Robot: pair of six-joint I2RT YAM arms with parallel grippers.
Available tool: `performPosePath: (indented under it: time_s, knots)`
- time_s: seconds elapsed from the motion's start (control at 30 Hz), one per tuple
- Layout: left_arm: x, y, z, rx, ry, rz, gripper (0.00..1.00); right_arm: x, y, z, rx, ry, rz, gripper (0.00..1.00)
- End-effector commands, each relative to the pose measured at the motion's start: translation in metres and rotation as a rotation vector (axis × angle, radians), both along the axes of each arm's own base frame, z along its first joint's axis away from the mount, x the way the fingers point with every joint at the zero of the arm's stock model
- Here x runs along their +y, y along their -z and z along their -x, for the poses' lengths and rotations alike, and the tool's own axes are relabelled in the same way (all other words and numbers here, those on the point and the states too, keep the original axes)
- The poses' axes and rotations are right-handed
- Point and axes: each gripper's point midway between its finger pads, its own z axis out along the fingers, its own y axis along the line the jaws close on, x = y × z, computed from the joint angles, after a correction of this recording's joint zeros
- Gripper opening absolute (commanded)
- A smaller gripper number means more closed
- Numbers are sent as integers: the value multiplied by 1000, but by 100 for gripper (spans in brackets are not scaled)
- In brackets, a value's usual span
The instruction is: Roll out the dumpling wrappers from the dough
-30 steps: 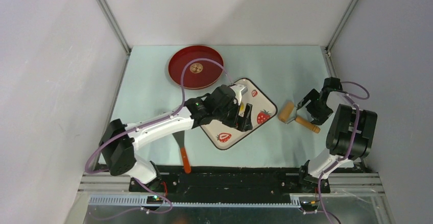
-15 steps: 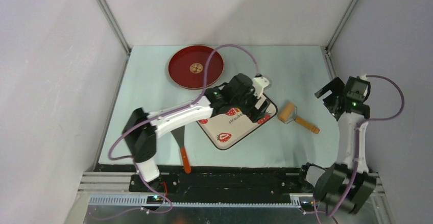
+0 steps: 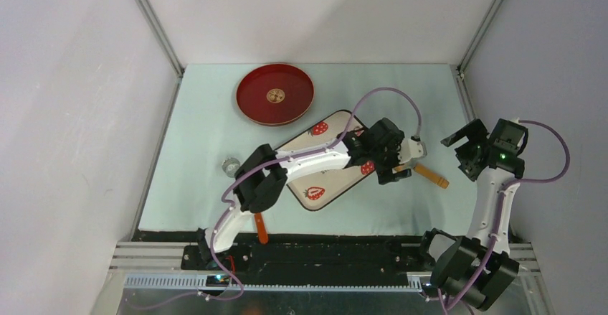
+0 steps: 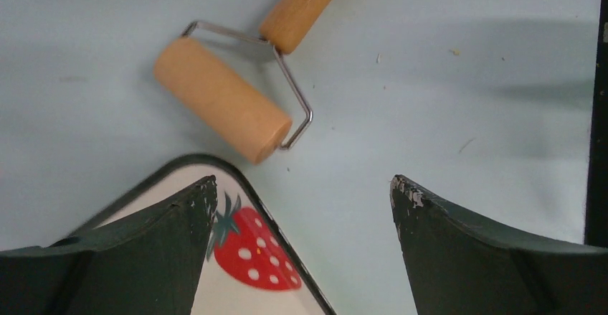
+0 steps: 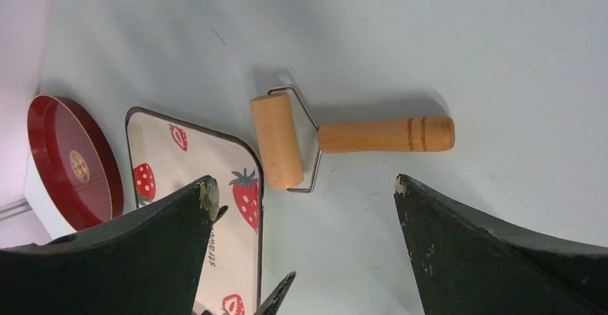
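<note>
I will next bring my right gripper down onto the far arm of the wire frame, because the frame is bare between the roller head and the handle.
No bright yellow dough or wrapper shows in any view. A small gold-tan disc (image 3: pixel 275 95) lies at the centre of the red plate (image 3: pixel 251 103); I cannot tell whether it is dough. The wooden roller (image 4: pixel 222 100) lies on the table just right of the strawberry tray (image 3: pixel 323 182). It also shows in the right wrist view (image 5: pixel 276 140). My left gripper (image 3: pixel 400 168) is open and empty, above the roller head and the tray's right corner (image 4: pixel 301 193). My right gripper (image 3: pixel 462 153) is open and empty, raised to the right of the roller handle (image 3: pixel 432 176) (image 5: pixel 305 186).
A scraper with an orange handle (image 3: pixel 259 227) lies under the left arm near the front edge. A small grey round object (image 3: pixel 231 165) sits on the table left of the tray. The side walls stand close to the right arm.
My left gripper has swept right from over the tray to over the roller. My right gripper has lifted off the roller and drawn back right. The grey round object has come into view.
</note>
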Motion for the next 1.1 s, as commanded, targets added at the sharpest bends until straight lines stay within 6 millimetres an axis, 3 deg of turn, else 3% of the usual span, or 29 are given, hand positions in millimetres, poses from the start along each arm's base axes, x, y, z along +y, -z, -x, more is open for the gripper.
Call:
performPosePath:
  time_s: [0.0, 0.17, 0.33, 0.47, 0.53, 0.57, 0.73, 0.87, 1.07]
  knots:
    - [-35, -23, -4, -140, 94, 70, 94, 4, 8, 0, 21, -39, -41, 97]
    - [-47, -30, -20, -111, -23, 100, 93, 3, 21, -3, 61, -57, -51, 95]
    - [-29, -62, -35, -54, -194, 168, 93, 9, 45, -20, 147, -104, -24, 92]
    - [8, -104, -45, -22, -319, 336, 94, 16, 68, -36, 249, -174, 35, 84]
    - [31, -129, -51, -18, -376, 453, 95, 15, 78, -41, 292, -198, 50, 73]
    - [51, -136, -52, -3, -412, 470, 96, 14, 81, -42, 303, -212, 57, 70]
    - [105, -162, -45, -14, -484, 520, 97, 15, 100, -57, 350, -263, 43, 42]
    - [135, -169, -39, -36, -525, 532, 98, 25, 110, -69, 381, -312, 46, 38]
    - [163, -157, -30, -36, -572, 516, 99, 38, 122, -84, 442, -376, 86, 34]
